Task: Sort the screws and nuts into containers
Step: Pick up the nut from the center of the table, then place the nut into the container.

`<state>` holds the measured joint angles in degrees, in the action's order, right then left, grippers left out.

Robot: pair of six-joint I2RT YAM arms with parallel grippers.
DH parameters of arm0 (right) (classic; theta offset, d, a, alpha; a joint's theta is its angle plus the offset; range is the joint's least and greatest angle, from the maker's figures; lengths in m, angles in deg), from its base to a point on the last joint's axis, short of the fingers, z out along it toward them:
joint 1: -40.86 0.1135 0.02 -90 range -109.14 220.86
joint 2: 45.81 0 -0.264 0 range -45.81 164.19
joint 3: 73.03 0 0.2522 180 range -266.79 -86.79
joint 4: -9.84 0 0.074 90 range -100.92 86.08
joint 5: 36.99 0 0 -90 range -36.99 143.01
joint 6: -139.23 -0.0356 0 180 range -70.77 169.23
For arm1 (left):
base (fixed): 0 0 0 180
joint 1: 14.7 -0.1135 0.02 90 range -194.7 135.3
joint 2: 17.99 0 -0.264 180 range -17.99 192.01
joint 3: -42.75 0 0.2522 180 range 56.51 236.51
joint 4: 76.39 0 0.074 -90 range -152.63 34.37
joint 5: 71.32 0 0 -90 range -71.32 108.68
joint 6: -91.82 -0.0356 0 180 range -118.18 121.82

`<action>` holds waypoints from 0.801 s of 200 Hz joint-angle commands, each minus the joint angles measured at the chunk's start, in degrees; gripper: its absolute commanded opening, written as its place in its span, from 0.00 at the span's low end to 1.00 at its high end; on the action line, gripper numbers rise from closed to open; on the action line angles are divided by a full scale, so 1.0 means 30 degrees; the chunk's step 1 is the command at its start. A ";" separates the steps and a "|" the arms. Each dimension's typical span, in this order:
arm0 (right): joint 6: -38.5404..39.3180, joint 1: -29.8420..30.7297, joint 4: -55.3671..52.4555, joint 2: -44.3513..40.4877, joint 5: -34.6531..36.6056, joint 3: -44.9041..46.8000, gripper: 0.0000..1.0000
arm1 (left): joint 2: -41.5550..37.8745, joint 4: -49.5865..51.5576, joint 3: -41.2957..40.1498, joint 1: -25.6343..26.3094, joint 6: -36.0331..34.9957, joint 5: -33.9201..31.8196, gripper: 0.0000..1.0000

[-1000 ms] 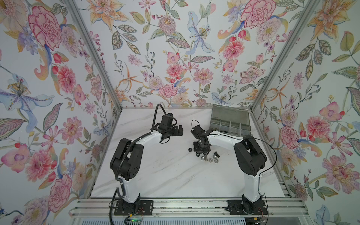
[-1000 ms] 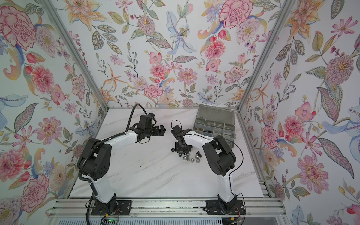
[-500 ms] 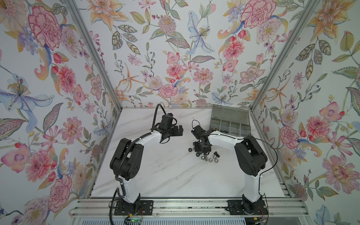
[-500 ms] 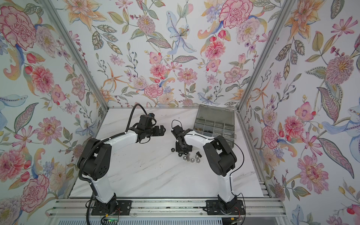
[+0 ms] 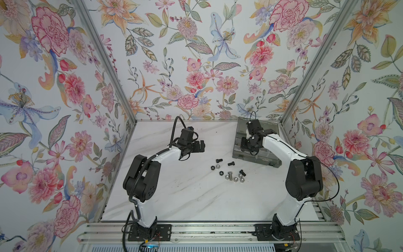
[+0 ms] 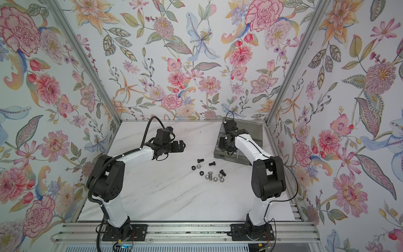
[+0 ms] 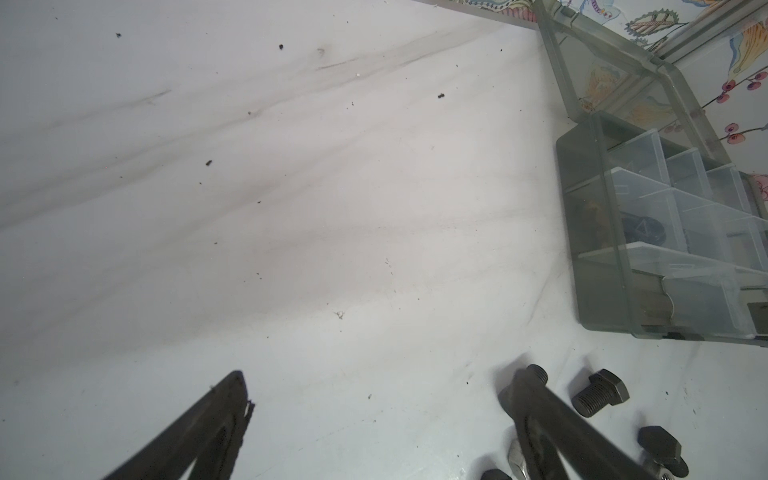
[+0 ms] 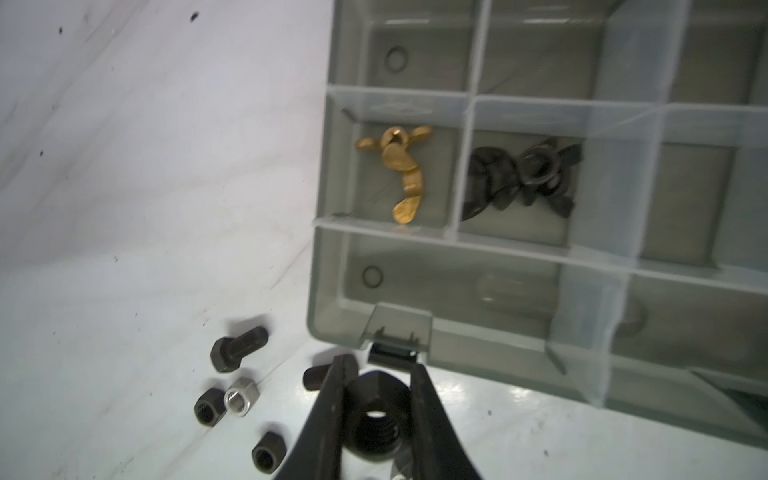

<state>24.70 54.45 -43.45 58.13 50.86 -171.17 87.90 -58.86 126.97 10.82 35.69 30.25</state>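
Note:
The box's empty middle-row section (image 5: 262,149) (image 8: 685,204) lies beyond the black wing nuts from my right gripper. I will move across the box to release the black threaded nut there.
My right gripper (image 8: 380,365) is shut on a black threaded nut (image 8: 376,411), raised above the table at the front left of the grey organizer box (image 5: 270,162); in both top views it (image 6: 224,144) hangs over that corner. Loose screws and nuts lie on the marble in front of the box: black screws (image 5: 230,163) (image 8: 237,347), a silver screw (image 5: 228,175), black nuts (image 5: 220,173) (image 8: 269,451) and several silver nuts (image 8: 241,397). My left gripper (image 5: 201,146) is open and empty, left of the pile; its fingers (image 7: 232,395) straddle bare table.
The box's lid (image 7: 602,70) stands open against the back wall. One compartment holds brass wing nuts (image 8: 399,174), its neighbour black wing nuts (image 8: 523,178). The enclosure's floral walls close in the back and both sides.
My right gripper closed on the black nut at the pile, then rose and moved back and right to the box. The left arm has stayed still.

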 commanded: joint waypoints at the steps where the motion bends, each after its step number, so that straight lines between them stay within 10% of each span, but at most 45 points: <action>1: 0.0726 -0.1247 -0.0388 0.0106 0.0738 -0.0667 0.00 | -0.0315 -0.0286 -0.0083 -0.0035 -0.0047 -0.0019 0.99; 160: 0.1176 -0.4967 -0.0396 0.3556 0.2768 -0.2455 0.02 | -0.0374 -0.0169 -0.0080 -0.0037 -0.0036 -0.0166 0.99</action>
<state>27.58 39.45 -43.73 66.70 58.23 -175.89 87.90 -58.83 126.97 10.82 35.69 30.25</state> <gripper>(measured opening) 0.240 0.995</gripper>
